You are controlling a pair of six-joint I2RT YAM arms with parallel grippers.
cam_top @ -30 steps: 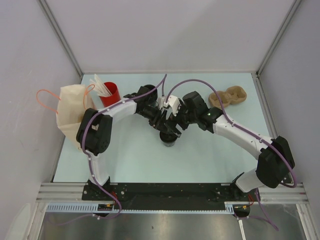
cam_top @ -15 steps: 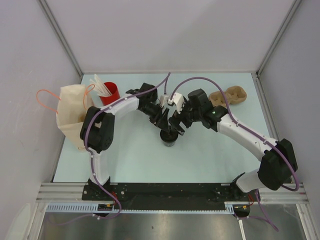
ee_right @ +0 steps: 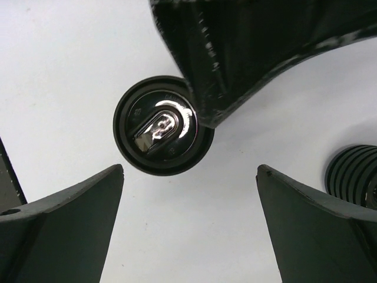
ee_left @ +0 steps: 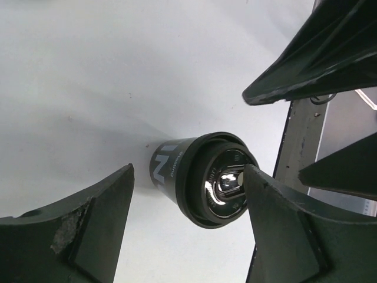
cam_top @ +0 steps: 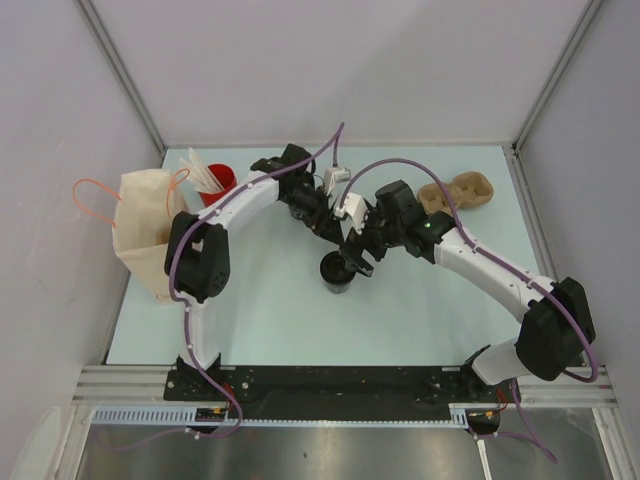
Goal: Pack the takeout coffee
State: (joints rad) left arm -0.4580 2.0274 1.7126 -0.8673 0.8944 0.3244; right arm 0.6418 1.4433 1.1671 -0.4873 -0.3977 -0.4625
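Observation:
My right gripper moves down and sideways onto the lid's near rim (cam_top: 338, 281) (ee_right: 121, 136) next, since the lid is below it and to its left in the top view.
The takeout coffee (cam_top: 337, 272) is a small black cup with a black lid that has a shiny centre. It stands upright on the pale table, free of both grippers. My left gripper (cam_top: 331, 227) hovers just behind it, open. In the left wrist view the cup (ee_left: 203, 177) shows between and below the wide-apart fingers (ee_left: 76, 230), untouched. My right gripper (cam_top: 356, 258) is open at the cup's right. In the right wrist view the lid (ee_right: 164, 125) lies ahead of the empty gripper (ee_right: 189, 170), partly covered by the left gripper's finger (ee_right: 235, 53).
A red cup with white sticks (cam_top: 219, 186) stands at the back left, beside a beige bag with orange handles (cam_top: 140, 228) at the left edge. A brown pulp cup carrier (cam_top: 457, 195) lies at the back right. The two arms crowd together over the middle.
My left gripper has opened wider and drawn back from the cup upward and toward the back of the table. The right gripper has shifted slightly, still open. The cup has stayed where it was.

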